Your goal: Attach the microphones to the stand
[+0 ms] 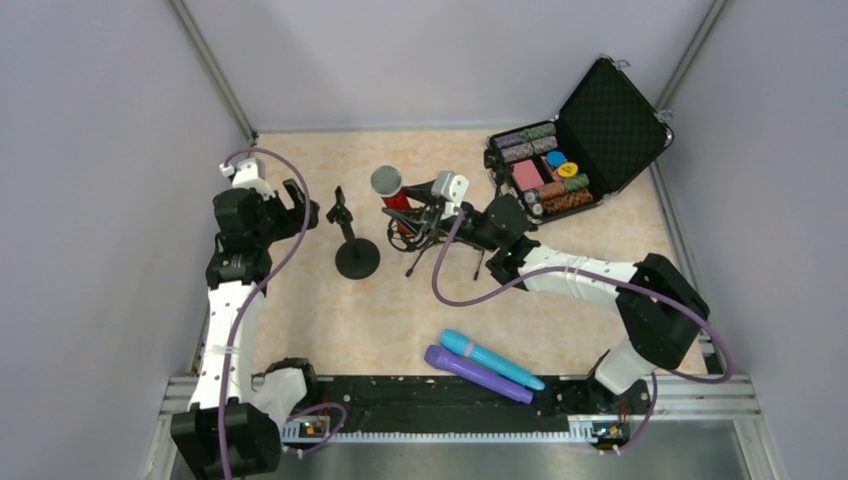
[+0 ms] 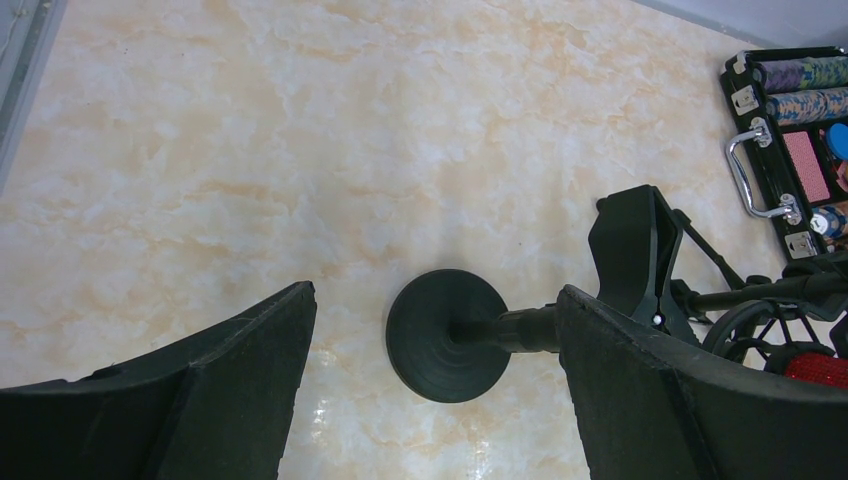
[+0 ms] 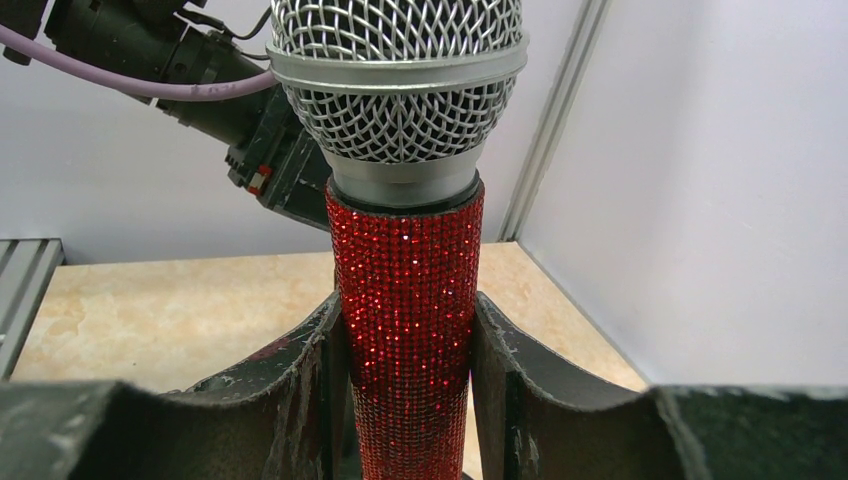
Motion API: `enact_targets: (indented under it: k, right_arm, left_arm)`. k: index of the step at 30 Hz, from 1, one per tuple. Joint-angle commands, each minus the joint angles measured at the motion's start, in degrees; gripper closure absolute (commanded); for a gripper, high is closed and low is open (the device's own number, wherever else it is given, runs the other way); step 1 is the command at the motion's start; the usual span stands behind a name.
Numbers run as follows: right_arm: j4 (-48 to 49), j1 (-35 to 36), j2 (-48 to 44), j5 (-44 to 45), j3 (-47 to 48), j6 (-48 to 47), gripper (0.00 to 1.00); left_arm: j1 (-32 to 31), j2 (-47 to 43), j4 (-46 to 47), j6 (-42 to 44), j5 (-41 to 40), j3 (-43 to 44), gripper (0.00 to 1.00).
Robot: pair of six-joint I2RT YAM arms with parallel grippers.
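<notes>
I will next lower my right gripper straight down until the red microphone sits in the ring mount [image 1: 403, 238], then let go, because its handle already stands upright there.
The glittery red microphone [image 1: 392, 196] with a silver head stands upright at the ring mount of a black tripod stand [image 1: 418, 238]. My right gripper [image 1: 412, 208] is shut on its red handle [image 3: 405, 280], one finger on each side [image 3: 407, 312]. Whether it sits in the mount is hidden. A second black stand [image 1: 356, 256], with a round base and a clip on top, stands to the left. My left gripper [image 1: 303, 210] is open and empty, and the round base [image 2: 447, 335] shows between its fingers [image 2: 435, 292]. The light blue microphone [image 1: 490, 358] and the purple one [image 1: 475, 373] lie side by side near the front edge.
An open black case [image 1: 600, 125] of poker chips and cards lies at the back right and also shows in the left wrist view [image 2: 790, 130]. Grey walls close in the table on three sides. A metal rail [image 1: 450, 405] runs along the front.
</notes>
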Motion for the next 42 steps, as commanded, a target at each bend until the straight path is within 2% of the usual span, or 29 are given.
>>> enact_targets:
  k: [1,42]
  right_arm:
    - [-2.5,-0.1,2.4,2.2,-0.8,-0.6,1.00]
    - [-2.4,0.0,7.5,7.5,-2.3,2.3,1.00]
  left_arm:
    - [0.2,-1.1,1.2,0.9,-0.1,0.8,0.07]
    - [0.2,-1.4,0.8,1.9,-0.8,0.9,0.07]
